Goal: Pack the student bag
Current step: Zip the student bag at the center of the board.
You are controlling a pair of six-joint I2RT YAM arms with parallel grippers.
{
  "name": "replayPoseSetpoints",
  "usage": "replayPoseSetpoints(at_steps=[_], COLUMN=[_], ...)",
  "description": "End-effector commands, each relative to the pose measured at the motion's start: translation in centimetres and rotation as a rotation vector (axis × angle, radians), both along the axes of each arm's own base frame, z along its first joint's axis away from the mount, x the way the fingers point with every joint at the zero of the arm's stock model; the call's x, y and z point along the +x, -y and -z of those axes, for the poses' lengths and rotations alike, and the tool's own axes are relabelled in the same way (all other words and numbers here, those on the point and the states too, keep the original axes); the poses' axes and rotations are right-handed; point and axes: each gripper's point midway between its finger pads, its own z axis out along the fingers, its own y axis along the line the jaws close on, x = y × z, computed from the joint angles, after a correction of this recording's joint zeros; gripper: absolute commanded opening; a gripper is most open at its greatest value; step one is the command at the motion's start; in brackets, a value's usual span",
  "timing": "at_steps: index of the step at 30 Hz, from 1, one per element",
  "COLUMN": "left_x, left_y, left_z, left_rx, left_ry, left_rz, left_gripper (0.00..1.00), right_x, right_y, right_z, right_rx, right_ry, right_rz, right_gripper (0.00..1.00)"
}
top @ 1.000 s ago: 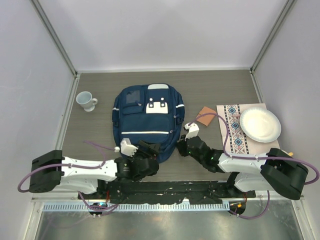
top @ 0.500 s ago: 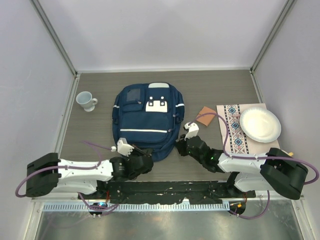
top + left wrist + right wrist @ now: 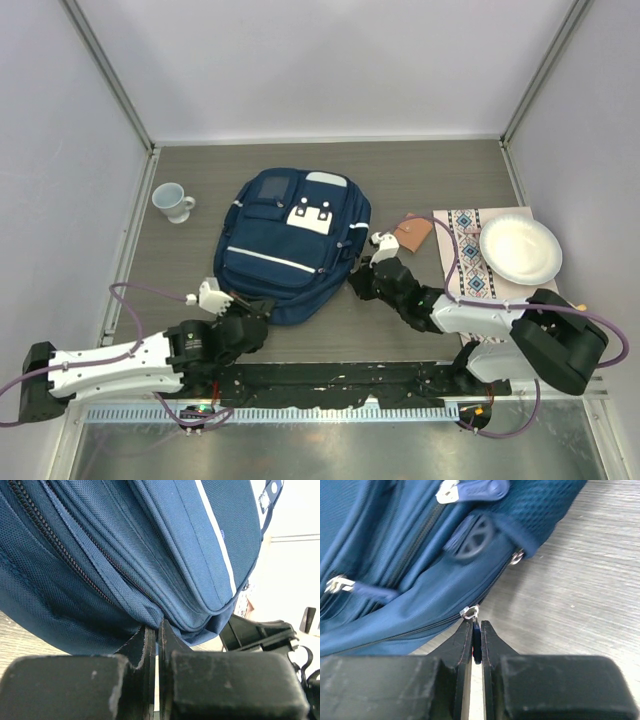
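Note:
Zipper track still separates both sliders, so next my right gripper should draw the zipper pull outward to the silver slider by the mesh pocket and release it.
The student bag (image 3: 285, 235), navy with thin white stripes and a white patch, lies askew on the table. My left gripper (image 3: 257, 304) is at its near left edge. In the left wrist view that gripper (image 3: 157, 628) is shut, with a fold of the bag's (image 3: 125, 555) bottom fabric pinched at its tips. My right gripper (image 3: 363, 273) sits at the bag's right side. Seen from the right wrist, it (image 3: 476, 626) is shut on a dark blue zipper pull (image 3: 477, 641) that hangs from a silver slider (image 3: 469, 612) on the bag (image 3: 395, 555).
A white mug (image 3: 172, 200) stands left of the bag. Right of it lie a small brown leather piece (image 3: 411, 232) and a patterned cloth (image 3: 470, 265) with a white plate (image 3: 520, 250) on it. Grey walls enclose the table.
My left gripper shut on the bag's near edge and drew back to the left. The bag turned clockwise with it. My right gripper kept its hold and shifted slightly forward.

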Motion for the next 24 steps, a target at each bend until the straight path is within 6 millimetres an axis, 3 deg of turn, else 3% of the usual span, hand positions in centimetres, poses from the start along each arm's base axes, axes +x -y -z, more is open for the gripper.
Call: replayPoseSetpoints(at_steps=[1,11,16,19,20,22,24], left_x=[1.0,1.4,1.4,1.4,1.5,1.5,1.6], left_y=[-4.1,-1.9,-2.0,-2.0,-1.9,-1.7,-1.7], left_z=[-0.1,0.4,0.5,-0.2,-0.5,-0.7,-0.8], left_rx=[0.242,0.311,0.313,0.316,0.311,0.309,0.314], left_ry=[0.087,0.053,0.055,0.08,0.09,0.097,0.095], left_rz=[-0.055,-0.026,-0.022,-0.002,0.005,0.013,0.01], left_gripper=[0.0,0.0,0.0,0.0,0.0,0.0,0.0], right_x=[3.8,5.3,5.3,5.4,5.4,5.5,5.4], right_y=[4.1,7.4,7.4,7.5,7.8,8.0,8.4], right_z=[0.5,2.6,3.6,3.3,3.1,2.9,2.8], right_rx=[-0.061,-0.022,0.015,0.025,0.028,0.033,0.032], right_ry=[-0.012,-0.111,-0.154,-0.138,-0.132,-0.122,-0.115], right_rz=[0.194,0.282,0.262,0.266,0.273,0.286,0.306], right_gripper=[0.01,0.01,0.01,0.12,0.27,0.23,0.33])
